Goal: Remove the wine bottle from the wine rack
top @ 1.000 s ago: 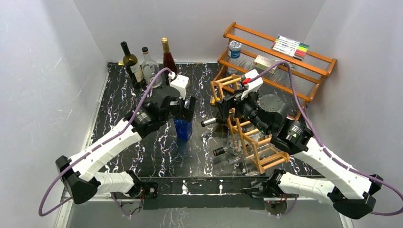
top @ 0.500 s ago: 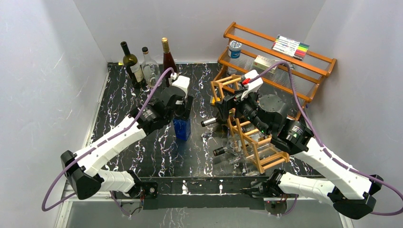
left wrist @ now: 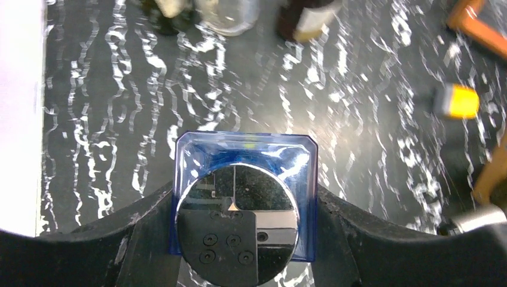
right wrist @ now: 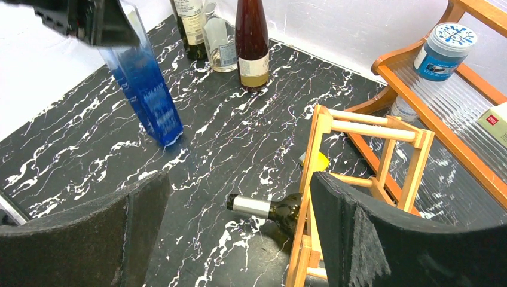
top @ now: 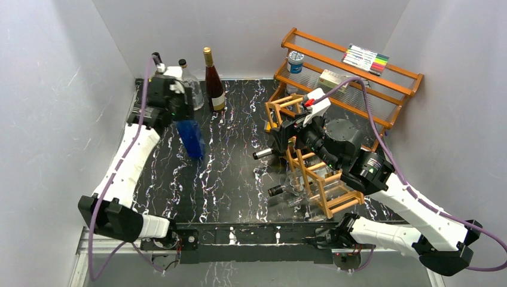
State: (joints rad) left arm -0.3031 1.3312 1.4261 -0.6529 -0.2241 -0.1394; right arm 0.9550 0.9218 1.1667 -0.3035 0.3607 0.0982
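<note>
The blue square bottle goes outward and down in my left gripper next, to be released. Bare tabletop (top: 170, 127) (left wrist: 155, 58) beside the dark green bottle lies below and outward of the gripper.
My left gripper (top: 174, 112) is shut on the top of a blue square bottle (top: 192, 139), which hangs tilted over the back left of the table. From the left wrist view I look down on the blue bottle (left wrist: 245, 152), with my left gripper (left wrist: 246, 224) pressed against its two sides. The wine rack (top: 311, 179), an orange-brown lattice, stands right of centre. A dark wine bottle (top: 263, 154) lies in it with its silver-capped neck sticking out left. A second bottle neck (top: 278, 191) pokes out lower. My right gripper (right wrist: 239, 239) is open above the dark wine bottle (right wrist: 257, 207), beside the wine rack (right wrist: 365, 128).
Three upright bottles stand at the back left: a dark green one (top: 156, 60) partly behind my left arm, a clear one (top: 190, 84) and a dark red one (top: 212, 81). A two-tier wooden shelf (top: 359, 78) with a jar, a box and markers fills the back right.
My left gripper closed on the blue bottle, and the arm swung left and back with it, from table centre toward the standing bottles. The right arm has not moved.
</note>
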